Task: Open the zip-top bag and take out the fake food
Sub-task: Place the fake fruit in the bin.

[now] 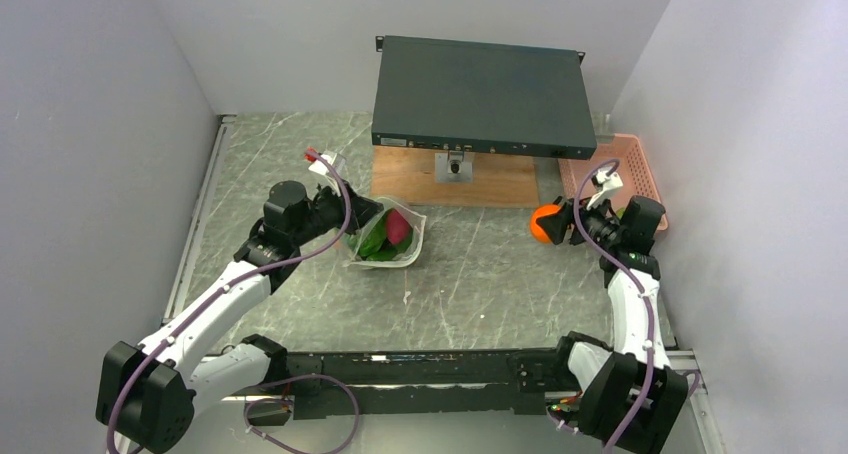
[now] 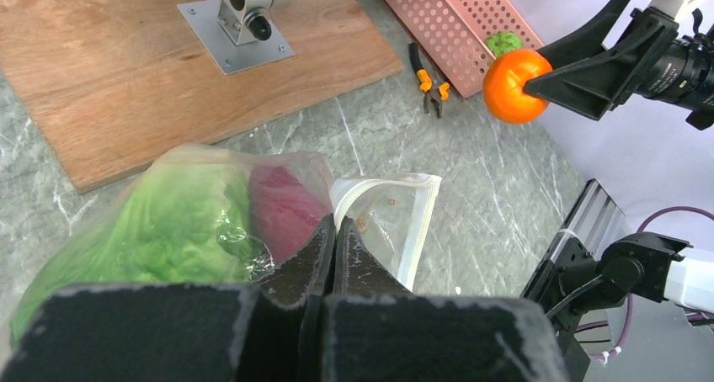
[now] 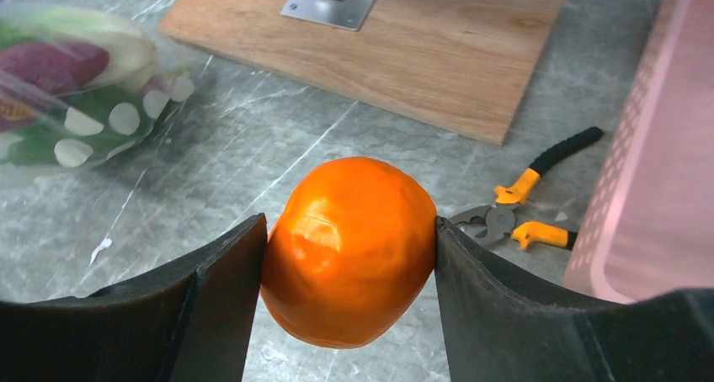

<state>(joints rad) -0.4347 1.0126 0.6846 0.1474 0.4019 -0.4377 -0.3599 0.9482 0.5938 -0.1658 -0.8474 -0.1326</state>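
Note:
The pink basket's inside, holding a green piece, lies to my right gripper's right in the top view, so I will carry the ball (image 3: 349, 252) over it, lower and release.
The clear zip-top bag (image 1: 392, 239) lies mid-table with its mouth open (image 2: 396, 222). Green lettuce (image 2: 181, 226) and a dark red piece (image 2: 286, 205) sit inside; they also show in the right wrist view, where the bag (image 3: 76, 87) has white oval dots. My left gripper (image 2: 335, 224) is shut on the bag's rim near the mouth. My right gripper (image 3: 349, 239) is shut on the orange ball (image 3: 349, 252) and holds it above the table, right of the bag and near the pink basket; the ball also shows in the top view (image 1: 545, 223).
A pink slatted basket (image 1: 625, 164) stands at the back right with a round green piece (image 2: 503, 42) in it. Orange-handled pliers (image 3: 526, 205) lie beside it. A wooden board (image 1: 455, 179) with a metal mount carries a dark flat box (image 1: 480, 94) at the back.

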